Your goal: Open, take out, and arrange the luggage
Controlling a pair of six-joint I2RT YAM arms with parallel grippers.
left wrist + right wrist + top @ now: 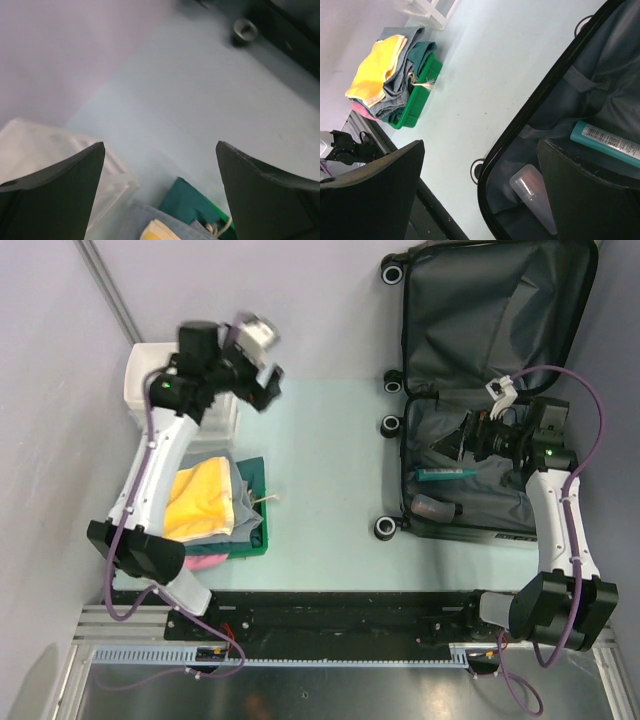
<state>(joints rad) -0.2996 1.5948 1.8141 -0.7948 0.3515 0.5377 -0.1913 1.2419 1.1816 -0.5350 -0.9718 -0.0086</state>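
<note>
My left gripper is open and the white drawer box stands to its left in the top view, so I need to move the fingers that way and down onto the thin divider inside the box's top.
The luggage [490, 330] lies open at the right of the table, its dark grey lining facing up and its black wheels along the left rim. In its near half lie a teal tube [450, 474] and a translucent bottle [432, 506]. My right gripper [455, 440] hangs open over that half, holding nothing. The right wrist view shows the luggage rim [535, 100], the tube [605, 140] and the bottle [532, 192] below my right gripper [481, 145]. My left gripper [265, 360] is open and empty, raised above the far left. The left gripper [160, 145] looks down on bare table.
A white drawer box [150, 390] stands at the far left. In front of it a green tray [255, 480] holds folded clothes, a yellow one [200, 500] on top. A grey wall runs along the left. One luggage wheel [245, 30] shows in the left wrist view.
</note>
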